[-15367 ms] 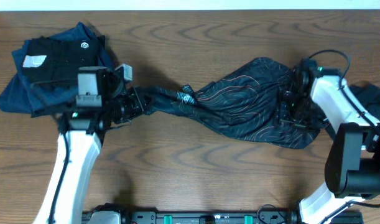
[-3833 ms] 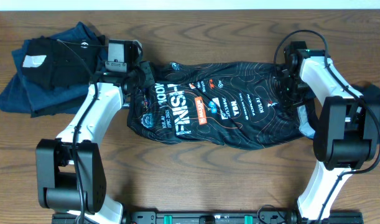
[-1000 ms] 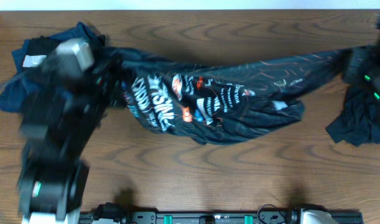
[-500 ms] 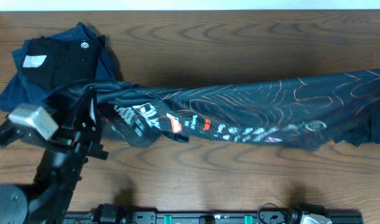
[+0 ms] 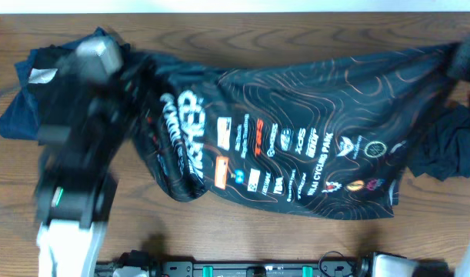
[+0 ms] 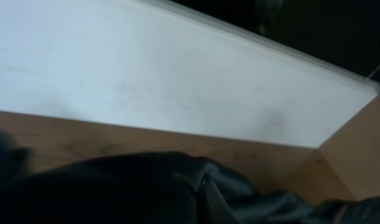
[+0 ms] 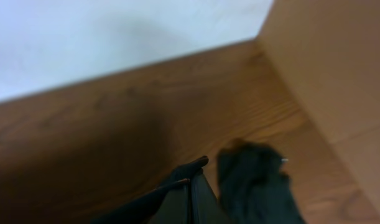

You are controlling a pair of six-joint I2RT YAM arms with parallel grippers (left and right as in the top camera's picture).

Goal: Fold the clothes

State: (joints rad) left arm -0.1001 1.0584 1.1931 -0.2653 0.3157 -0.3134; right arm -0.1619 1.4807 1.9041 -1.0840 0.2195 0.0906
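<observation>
My right gripper moves down and back next to release its corner on the tabletop beside the crumpled dark garment, since the T-shirt [image 5: 296, 131] still hangs above the wood.
The clothes in hand are a black T-shirt [image 5: 296, 131] with thin orange contour lines and rows of small logos facing up. It is stretched wide across the table between my two arms. My left gripper [image 6: 205, 198] is shut on its dark cloth at the left end, where the arm [image 5: 81, 131] shows only as a blur from overhead. My right gripper [image 7: 191, 184] is shut on a pinch of black fabric at the far right corner [image 5: 464, 58], held above the wood.
A heap of dark blue and black garments [image 5: 35, 85] lies at the far left behind my left arm. Another crumpled dark garment [image 5: 450, 146] lies at the right edge, also seen beside my right fingers [image 7: 255, 180]. A white wall runs along the table's far edge [image 6: 177, 81].
The shirt was pulled into a narrow band; now it has opened out wide with the logos showing. My left arm swung toward the table's far edge.
</observation>
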